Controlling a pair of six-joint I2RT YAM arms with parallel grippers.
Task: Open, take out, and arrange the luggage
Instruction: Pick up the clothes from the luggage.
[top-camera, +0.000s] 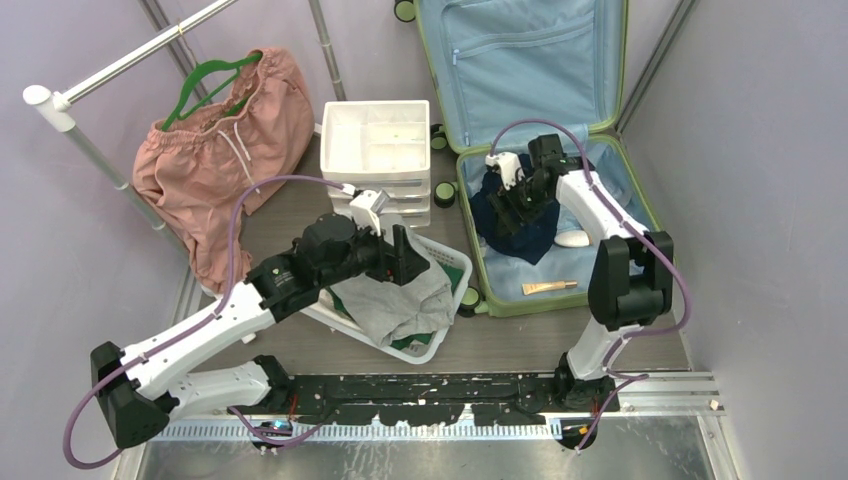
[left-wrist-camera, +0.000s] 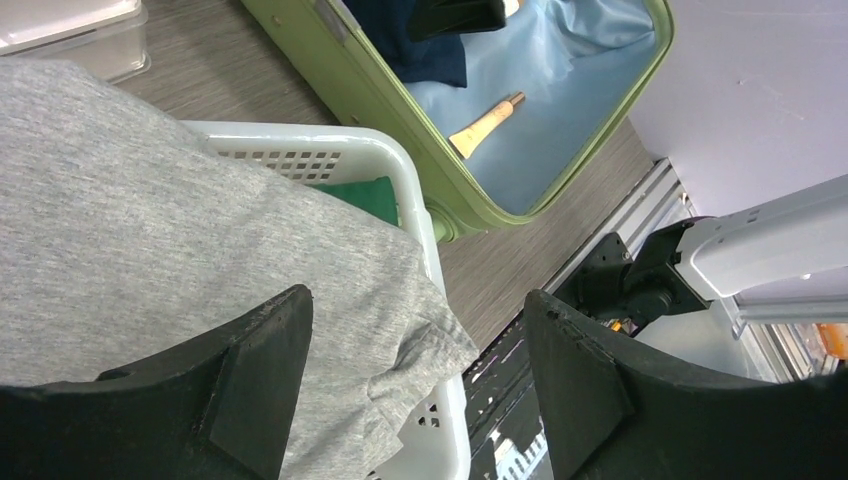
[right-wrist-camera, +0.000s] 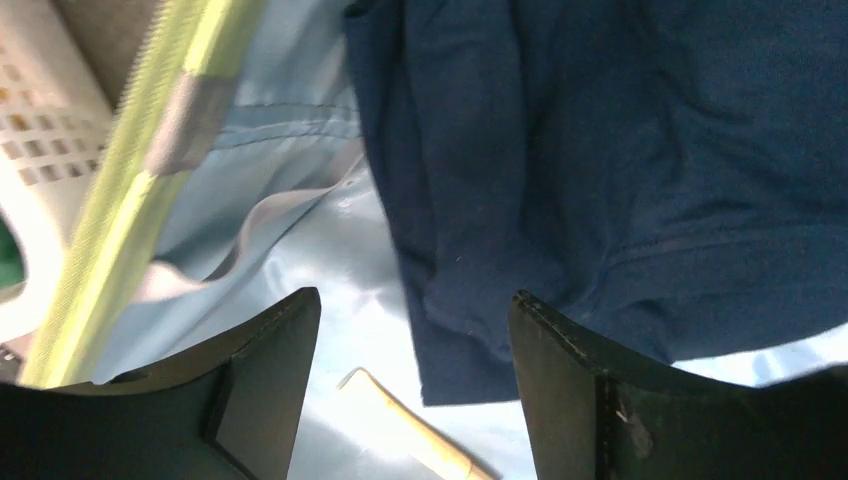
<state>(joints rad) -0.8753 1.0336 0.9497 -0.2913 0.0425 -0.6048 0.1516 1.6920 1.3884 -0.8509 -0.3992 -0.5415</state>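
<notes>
I will next lower my right gripper onto the navy garment's edge by the basket, fingers astride the garment's fold, as it bunches there.
The luggage (top-camera: 636, 190), a light-green hard-shell case, lies open at the back right with its lid (top-camera: 520, 60) leaning on the wall and blue lining showing. Inside lie a navy garment (top-camera: 525, 238), a cream tube (top-camera: 549, 287) and a small white item (top-camera: 572, 238). My right gripper (top-camera: 510, 205) hovers open just above the navy garment (right-wrist-camera: 600, 150), with the tube (right-wrist-camera: 410, 430) below its jaws (right-wrist-camera: 415, 390). My left gripper (top-camera: 410, 255) stands open over a grey garment (left-wrist-camera: 150, 230) draped in the white basket (left-wrist-camera: 400, 170), with nothing between its fingers (left-wrist-camera: 420, 390).
A white drawer unit (top-camera: 378, 140) stands left of the suitcase. A pink garment (top-camera: 215, 150) hangs on a green hanger from the white rail (top-camera: 120, 65). Something green (top-camera: 455, 275) lies in the basket under the grey cloth. Purple walls close in both sides.
</notes>
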